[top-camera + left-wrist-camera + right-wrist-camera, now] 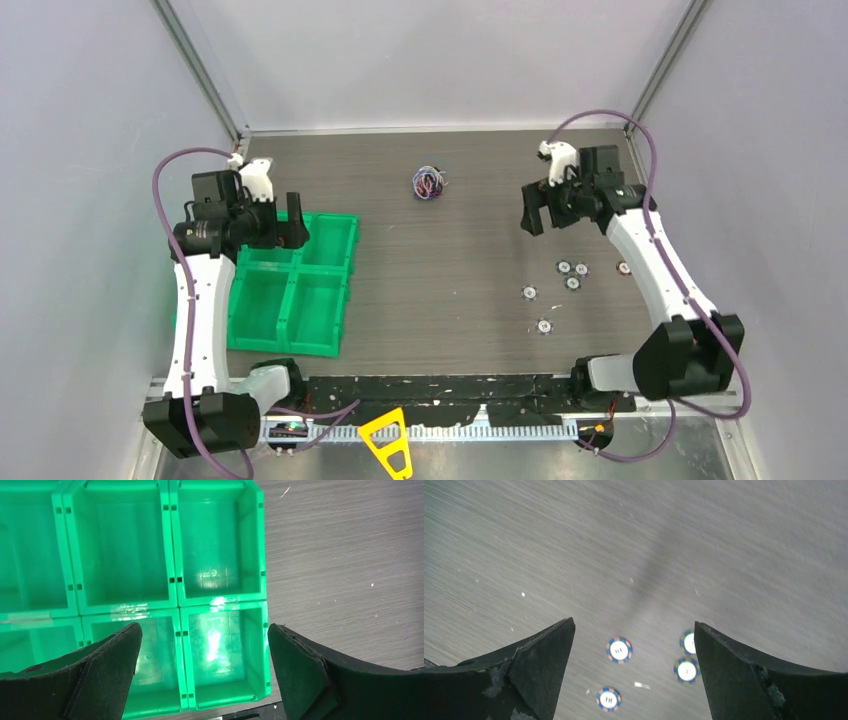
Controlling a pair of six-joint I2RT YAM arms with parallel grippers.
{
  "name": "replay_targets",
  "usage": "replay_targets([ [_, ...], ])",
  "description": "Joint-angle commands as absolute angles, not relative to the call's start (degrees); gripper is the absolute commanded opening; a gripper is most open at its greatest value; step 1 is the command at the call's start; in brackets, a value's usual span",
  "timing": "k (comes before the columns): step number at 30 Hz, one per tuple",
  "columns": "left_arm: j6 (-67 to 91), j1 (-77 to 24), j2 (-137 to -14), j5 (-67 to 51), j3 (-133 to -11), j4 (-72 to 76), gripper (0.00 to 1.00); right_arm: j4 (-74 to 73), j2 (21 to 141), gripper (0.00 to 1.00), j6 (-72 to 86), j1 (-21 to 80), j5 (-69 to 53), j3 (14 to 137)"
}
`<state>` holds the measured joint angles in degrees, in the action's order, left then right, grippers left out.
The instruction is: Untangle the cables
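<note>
The cables lie below my right gripper and to its left in the top view, so it will next swing that way and down onto the cables' facing edge (438,183).
The cables (429,183) are bunched in a small multicoloured ball on the dark table at the back centre, seen only in the top view. My left gripper (290,222) hovers over the green bins, far to the left of the ball. In the left wrist view the left gripper (202,627) is open, with nothing but bin compartments between its fingers. My right gripper (537,212) hangs to the right of the ball and apart from it. From the right wrist the right gripper (634,622) is open above bare table and discs.
A green tray of several open bins (352,262) sits at the left, its dividers (172,555) below the left gripper. Several small round white-and-blue discs (572,270) lie scattered at the right, some discs (619,650) under the right gripper. A yellow triangular piece (390,440) sits at the near edge.
</note>
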<state>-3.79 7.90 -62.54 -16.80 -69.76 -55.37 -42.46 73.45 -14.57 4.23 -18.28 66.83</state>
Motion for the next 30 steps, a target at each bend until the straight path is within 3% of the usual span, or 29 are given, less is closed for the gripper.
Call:
replay_targets([
  [1, -2.74, 7.47, -61.28, -22.55, -71.61, -49.93, 0.99, -37.41, 80.29, 0.95, -12.03, 10.59, -17.47, 75.54],
  [14, 6.50, 7.32, -63.03, -27.43, -68.49, -40.97, 0.99, -30.39, 123.65, 0.96, 3.46, 22.08, -11.91, 118.07],
  [17, 6.60, 7.30, -64.03, -26.87, -67.88, -40.78, 0.99, -27.88, 132.20, 0.99, 6.84, 22.71, -11.57, 123.92],
  [19, 6.72, 7.34, -64.60, -26.36, -67.46, -40.44, 0.99, -26.29, 136.35, 0.95, 8.64, 22.95, -11.80, 126.88],
  [24, 7.43, 7.30, -66.14, -25.40, -66.32, -37.91, 0.99, -24.27, 142.52, 0.74, 11.77, 23.11, -12.79, 127.68],
  [26, 7.45, 7.32, -66.67, -25.29, -66.21, -36.70, 0.99, -23.96, 142.78, 0.57, 12.11, 23.14, -14.06, 125.77],
  [27, 7.20, 7.30, -67.09, -25.87, -66.37, -36.44, 0.99, -23.93, 142.18, 0.42, 12.12, 23.10, -14.50, 124.08],
  [30, 6.86, 7.25, -68.05, -28.73, -67.16, -35.60, 0.99, -23.54, 138.03, 0.13, 11.88, 22.94, -18.99, 119.37],
])
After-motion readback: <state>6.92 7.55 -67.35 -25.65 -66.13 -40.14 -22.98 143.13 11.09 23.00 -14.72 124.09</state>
